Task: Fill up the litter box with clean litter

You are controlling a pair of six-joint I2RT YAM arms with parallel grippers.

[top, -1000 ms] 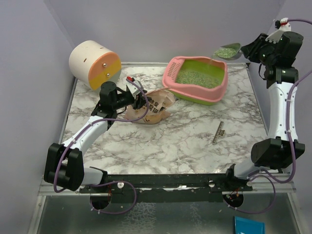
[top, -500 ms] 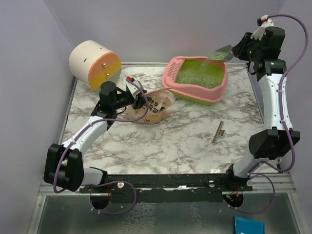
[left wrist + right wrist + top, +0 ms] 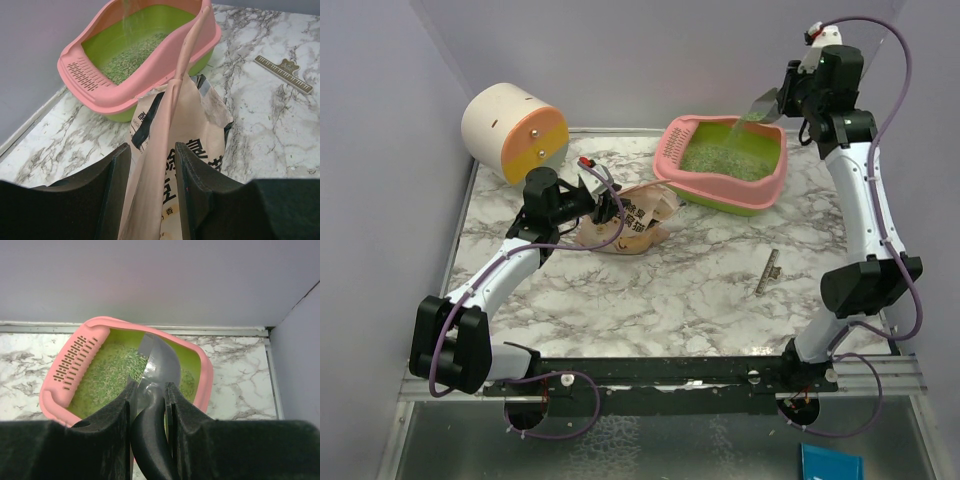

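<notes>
The right gripper draws the scoop [image 3: 159, 365] back and leftward in the top view next, lowers it and releases, as the bare near tabletop lies below there.
The litter box [image 3: 676, 137], pink slotted rim and lime-green basin, sits at the table's back right and holds a layer of clean litter [image 3: 725, 158]. It also shows in the left wrist view [image 3: 100, 92] and the right wrist view [image 3: 75, 360]. My right gripper [image 3: 790, 98] is shut on the grey metal scoop [image 3: 159, 365], tilted down over the box's back rim, with granules falling from it. My left gripper [image 3: 610, 208] is shut on the upper edge of the beige printed bag [image 3: 172, 140], which lies on the table left of the box.
A cream-and-orange cylinder [image 3: 515, 132] lies at the back left. A flat ruler-like strip [image 3: 767, 271] lies on the marble table [image 3: 700, 290] right of centre. Purple walls close in the back and both sides.
My right arm has swung left from beyond the box's right corner and tipped the scoop down, so the litter pours into the box. The left arm and bag have not moved.
</notes>
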